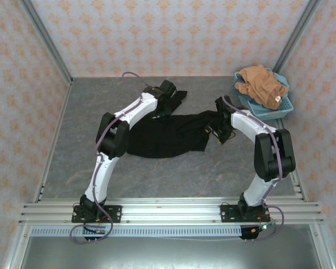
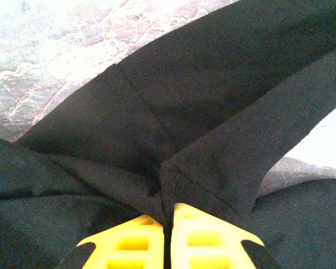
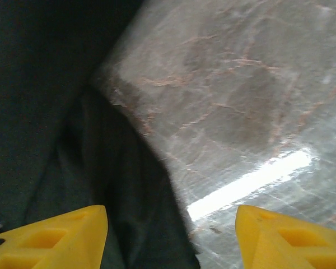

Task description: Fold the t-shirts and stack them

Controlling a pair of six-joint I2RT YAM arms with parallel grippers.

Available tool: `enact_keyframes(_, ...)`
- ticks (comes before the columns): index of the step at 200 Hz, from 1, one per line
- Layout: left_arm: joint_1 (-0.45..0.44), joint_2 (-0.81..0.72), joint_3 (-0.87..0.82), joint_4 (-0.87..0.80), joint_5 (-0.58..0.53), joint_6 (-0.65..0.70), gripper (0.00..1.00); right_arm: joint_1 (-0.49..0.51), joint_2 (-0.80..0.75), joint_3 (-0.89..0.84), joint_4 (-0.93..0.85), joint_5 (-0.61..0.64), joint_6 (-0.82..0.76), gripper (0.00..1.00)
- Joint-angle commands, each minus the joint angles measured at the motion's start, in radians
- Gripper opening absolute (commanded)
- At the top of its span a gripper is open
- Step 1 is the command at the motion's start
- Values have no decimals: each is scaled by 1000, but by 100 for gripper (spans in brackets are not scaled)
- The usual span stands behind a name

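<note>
One finger of the right gripper still stands over bare table, so the gripper will next move toward the black t-shirt (image 1: 168,134) and then close its fingers on the t-shirt's edge fold.
The black t-shirt (image 1: 168,134) lies spread on the grey table, print side hidden. My left gripper (image 1: 169,98) is at its far edge, its yellow fingers (image 2: 134,244) pinched shut on a fold of the black cloth (image 2: 201,145). My right gripper (image 1: 218,130) sits at the shirt's right edge, open, with the cloth edge (image 3: 101,185) lying between its fingers (image 3: 61,238) and bare table beside it. The orange-brown t-shirt (image 1: 261,84) is bunched in the light-blue basket (image 1: 280,109) at the far right.
Patterned walls close in the table (image 1: 213,174) on three sides. A metal rail (image 1: 168,210) runs along the near edge where both arm bases are bolted. Bare table lies in front of the black shirt and at the far left.
</note>
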Motion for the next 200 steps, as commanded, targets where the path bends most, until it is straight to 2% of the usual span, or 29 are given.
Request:
enact_keyframes(1, -6, -58, -29, -2, -31, 2, 6, 11, 38, 32, 34, -7, 32, 63)
enact_keyframes(28, -5, -89, -60, 7, -36, -1, 1, 11, 86, 52, 59, 2, 38, 59)
enact_keyframes(42, -6, -104, -72, 7, -34, -2, 0, 10, 108, 69, 69, 8, 35, 53)
enact_keyframes(54, -5, -114, -82, 6, -34, -3, 0, 11, 124, 84, 71, 15, 32, 42)
enact_keyframes(71, -3, -134, -101, 2, -39, -13, 0, 10, 133, 96, 61, 37, 32, 16)
enact_keyframes(87, 1, -162, -126, 6, -39, -25, 0, 11, 107, 84, 60, 77, 33, 0)
enact_keyframes(148, 24, -309, -190, 23, -73, -71, 0, 9, -47, 127, -24, 207, -23, 0)
enact_keyframes(178, 31, -410, -252, 15, -102, -76, 0, 9, -80, 180, -90, 227, -46, 0)
enact_keyframes(200, 32, -507, -349, 20, -93, -87, 0, 11, -113, 157, -116, 218, -46, 0)
